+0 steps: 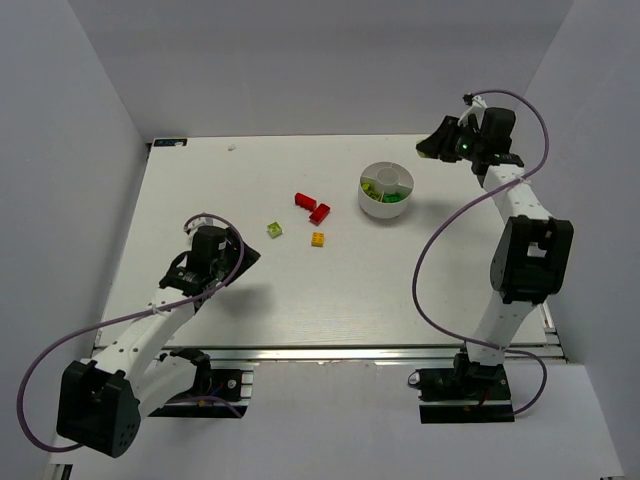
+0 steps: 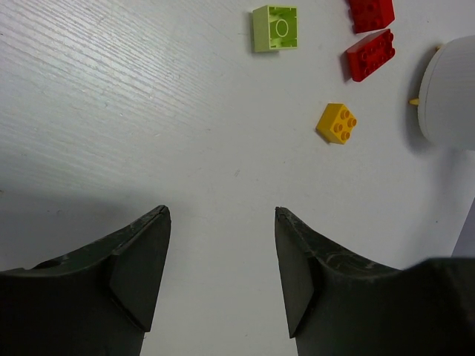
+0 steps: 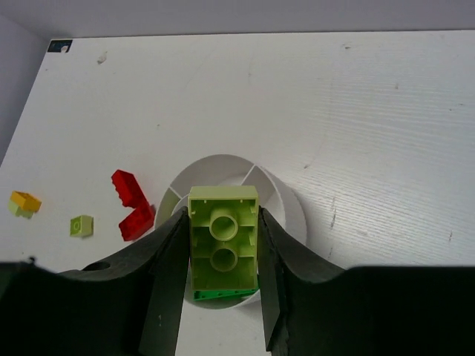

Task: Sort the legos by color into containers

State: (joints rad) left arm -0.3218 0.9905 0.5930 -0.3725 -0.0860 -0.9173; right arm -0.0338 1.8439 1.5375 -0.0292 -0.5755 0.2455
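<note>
My right gripper needs to move down and to the left in the top view next, over the white dish's empty side section point(image 1: 404, 182) point(image 3: 266, 194), because green legos fill other sections of the dish.
My right gripper point(image 3: 223, 222) is shut on a yellow-green lego point(image 3: 223, 256), held underside up above the round white dish point(image 3: 291, 209). A darker green lego point(image 3: 223, 295) lies in the dish below it. In the top view this gripper point(image 1: 432, 146) hangs high, behind and to the right of the dish point(image 1: 386, 205), which holds green legos point(image 1: 392, 199). Two red legos point(image 1: 305, 200) point(image 1: 320, 212), a small yellow-green one point(image 1: 275, 229) and an orange one point(image 1: 318, 239) lie on the table. My left gripper point(image 2: 223, 215) is open and empty, short of the orange lego point(image 2: 336, 122).
The white table point(image 1: 330, 290) has white walls at the left, back and right. In the left wrist view the dish's wall point(image 2: 449, 96) is at the right edge, with the red legos point(image 2: 369, 54) and the yellow-green lego point(image 2: 274, 28) ahead.
</note>
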